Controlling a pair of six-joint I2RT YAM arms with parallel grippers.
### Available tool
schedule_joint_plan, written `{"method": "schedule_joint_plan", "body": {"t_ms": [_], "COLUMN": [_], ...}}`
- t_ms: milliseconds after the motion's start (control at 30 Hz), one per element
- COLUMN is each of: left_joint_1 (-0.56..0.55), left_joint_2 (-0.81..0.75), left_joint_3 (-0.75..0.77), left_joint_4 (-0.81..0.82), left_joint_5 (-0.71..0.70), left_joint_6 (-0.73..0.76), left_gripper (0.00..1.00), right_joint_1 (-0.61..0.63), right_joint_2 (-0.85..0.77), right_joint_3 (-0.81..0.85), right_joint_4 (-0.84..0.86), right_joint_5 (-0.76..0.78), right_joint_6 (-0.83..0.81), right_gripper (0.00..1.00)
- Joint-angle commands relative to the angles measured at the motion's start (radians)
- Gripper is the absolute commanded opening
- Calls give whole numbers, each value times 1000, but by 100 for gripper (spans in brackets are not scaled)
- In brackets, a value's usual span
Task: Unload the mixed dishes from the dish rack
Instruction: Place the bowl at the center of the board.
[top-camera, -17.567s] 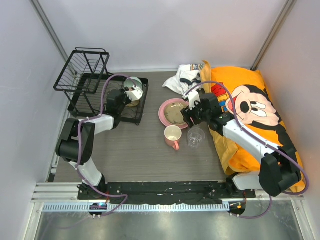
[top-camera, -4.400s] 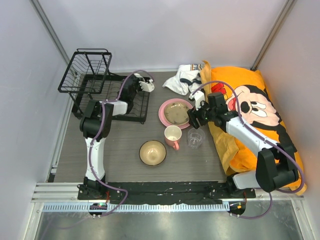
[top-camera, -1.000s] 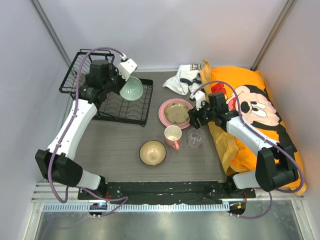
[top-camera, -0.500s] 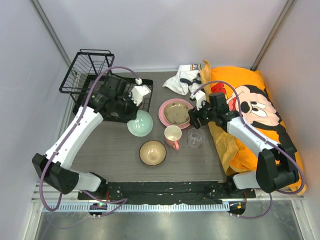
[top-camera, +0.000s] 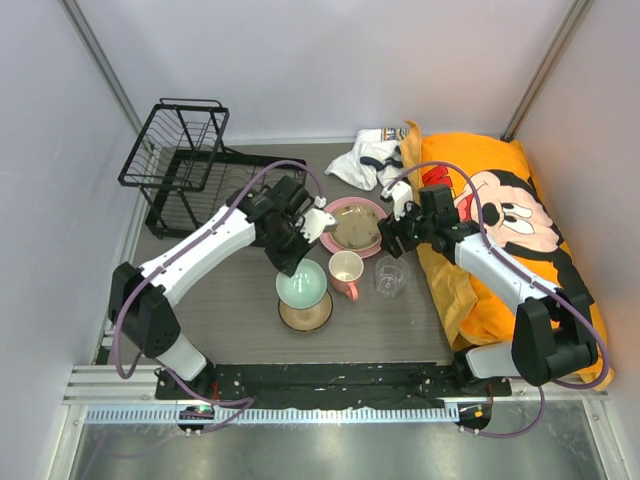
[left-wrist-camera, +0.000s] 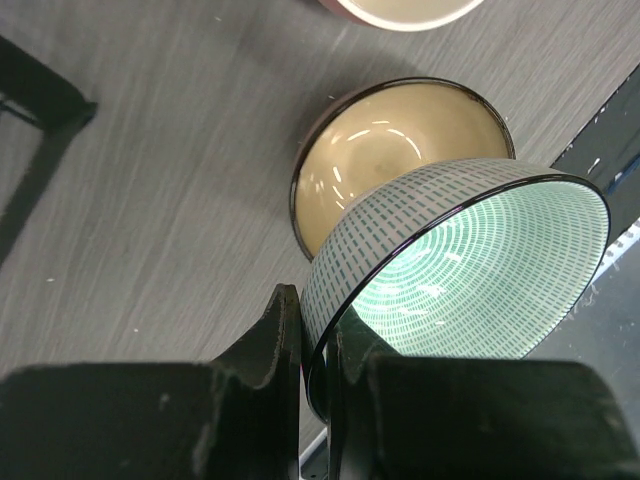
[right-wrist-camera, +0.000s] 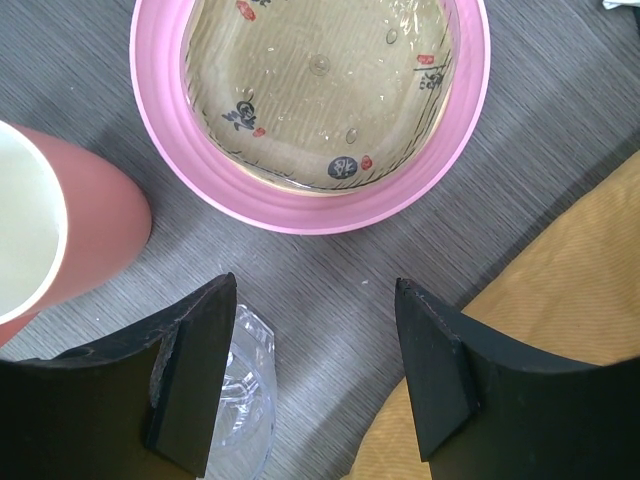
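Note:
The tan bowl (top-camera: 307, 317) (left-wrist-camera: 390, 150) is empty below, so my left gripper will next move the mint-green bowl down and slightly back into that bowl and release it.
My left gripper (top-camera: 293, 265) is shut on the rim of the mint-green bowl (top-camera: 303, 285). It holds the bowl tilted just above a tan bowl with a dark outside (top-camera: 306, 315). In the left wrist view, one finger is inside and one outside the mint bowl (left-wrist-camera: 470, 270), with the tan bowl (left-wrist-camera: 390, 150) beneath. The black dish rack (top-camera: 170, 150) at the far left looks empty. The pink plate (top-camera: 330, 222) holds the tan dish (top-camera: 353, 228). The pink mug (top-camera: 346, 272) and the glass cup (top-camera: 391, 275) stand on the table. My right gripper (top-camera: 392, 243) is open and empty above the table beside the glass (right-wrist-camera: 245, 400).
An orange Mickey Mouse cushion (top-camera: 500, 220) fills the right side under my right arm. A white cloth (top-camera: 370, 155) lies at the back. Grey walls enclose the table. The black base rail (top-camera: 330, 378) runs along the near edge.
My left gripper has carried the mint-green bowl nearer and to the right, from beside the rack to above the tan bowl. The right arm has not moved.

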Motion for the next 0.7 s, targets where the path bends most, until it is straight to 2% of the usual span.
{"method": "schedule_joint_plan", "body": {"t_ms": [0,300,667], "left_joint_1": [-20,-40,-54], "left_joint_2": [20,76,109], "left_joint_3": [-4,-98,-136], "left_joint_4": [13,67,120], "left_joint_5": [48,117,118], "left_joint_6": [-22,1,7], "left_gripper": [0,0,0], "right_joint_1": [-5,-5,-10], "right_joint_2": [-23,-23,-25], "right_joint_3": [22,22,22], "right_joint_4": [6,4,-1], "right_joint_5": [-14,-14,-14], "right_joint_6": [-10,-16,-19], "right_gripper": [69,69,69]}}
